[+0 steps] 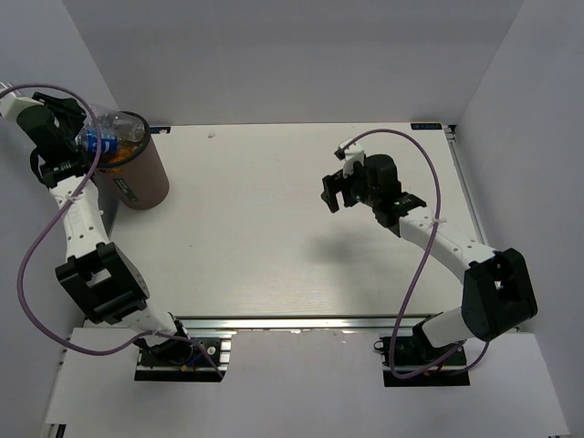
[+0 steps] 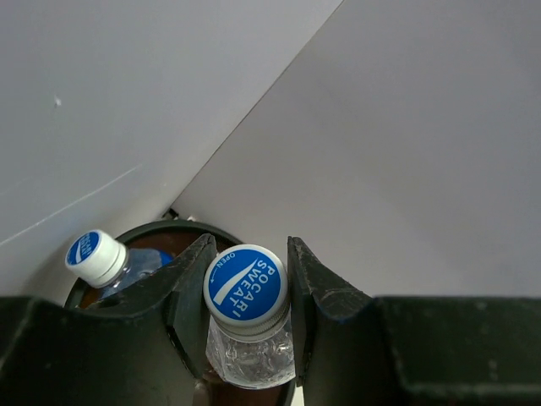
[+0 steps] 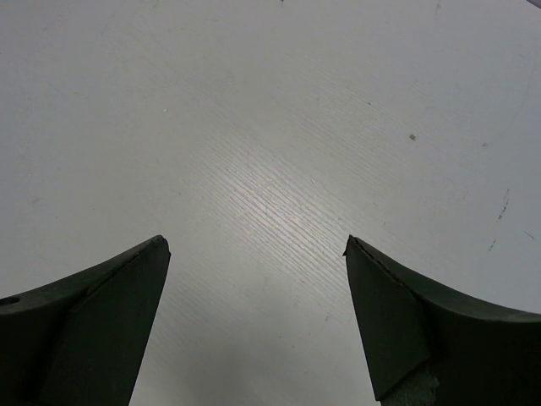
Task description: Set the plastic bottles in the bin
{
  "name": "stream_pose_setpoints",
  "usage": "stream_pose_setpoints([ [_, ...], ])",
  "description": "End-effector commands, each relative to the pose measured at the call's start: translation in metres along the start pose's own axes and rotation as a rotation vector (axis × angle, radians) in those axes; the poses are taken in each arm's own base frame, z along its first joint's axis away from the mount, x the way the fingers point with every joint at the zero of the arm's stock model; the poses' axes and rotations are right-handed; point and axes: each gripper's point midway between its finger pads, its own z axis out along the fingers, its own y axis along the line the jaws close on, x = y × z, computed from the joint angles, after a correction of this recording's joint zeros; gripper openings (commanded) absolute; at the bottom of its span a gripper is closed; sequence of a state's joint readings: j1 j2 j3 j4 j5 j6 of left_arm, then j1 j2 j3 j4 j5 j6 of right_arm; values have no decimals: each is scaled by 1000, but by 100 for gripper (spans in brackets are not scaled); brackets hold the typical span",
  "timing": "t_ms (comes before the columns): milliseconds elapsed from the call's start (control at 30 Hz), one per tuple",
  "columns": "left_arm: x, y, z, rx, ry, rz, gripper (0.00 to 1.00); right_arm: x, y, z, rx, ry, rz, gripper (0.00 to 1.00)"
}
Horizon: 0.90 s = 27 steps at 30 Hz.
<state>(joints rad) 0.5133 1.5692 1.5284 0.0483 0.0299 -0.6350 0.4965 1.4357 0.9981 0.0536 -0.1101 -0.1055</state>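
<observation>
My left gripper should next go down a little and open its fingers to let go of the bottle's neck, as the bottle's body already hangs over the bin's opening.
My left gripper (image 1: 85, 141) is shut on the neck of a clear plastic bottle (image 1: 114, 135) with no label. It holds the bottle over the mouth of the dark-brown bin (image 1: 146, 187) at the table's far left. In the left wrist view the gripper (image 2: 249, 240) clamps the bottle (image 2: 247, 292) just below its blue-and-white cap. A second bottle (image 2: 100, 258) with a like cap lies inside the bin, within its black rim (image 2: 169, 226). Something orange (image 1: 117, 161) shows in the bin below the held bottle. My right gripper (image 1: 330, 190) (image 3: 256, 242) is open and empty above the table.
White walls stand close behind and to the left of the bin. The white table (image 1: 274, 237) shows no loose bottles. The right arm reaches over its centre-right part.
</observation>
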Motion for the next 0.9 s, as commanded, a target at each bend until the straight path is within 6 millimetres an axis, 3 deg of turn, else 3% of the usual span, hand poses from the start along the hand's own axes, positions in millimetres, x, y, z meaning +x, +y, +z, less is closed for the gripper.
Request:
stream_pose_setpoints([
  [0, 7, 7, -2, -23, 27, 10, 0, -15, -6, -1, 21, -40, -8, 90],
  [133, 7, 18, -2, -71, 13, 30, 1, -15, -9, -4, 40, -39, -9, 89],
  [300, 31, 18, 2, -29, 81, 1, 6, -12, -6, -3, 21, -37, 10, 89],
  [367, 34, 24, 4, -51, 80, 0, 18, -10, -2, -2, 0, -30, 22, 89],
  [433, 38, 29, 7, -63, 87, 10, 21, -10, -1, -3, -1, -28, 27, 89],
  [600, 29, 45, 2, -163, 56, 43, 59, -8, -2, -7, 12, -29, 38, 89],
  [867, 23, 44, -2, -177, 48, 53, 76, -11, -1, -11, 9, -43, 46, 89],
])
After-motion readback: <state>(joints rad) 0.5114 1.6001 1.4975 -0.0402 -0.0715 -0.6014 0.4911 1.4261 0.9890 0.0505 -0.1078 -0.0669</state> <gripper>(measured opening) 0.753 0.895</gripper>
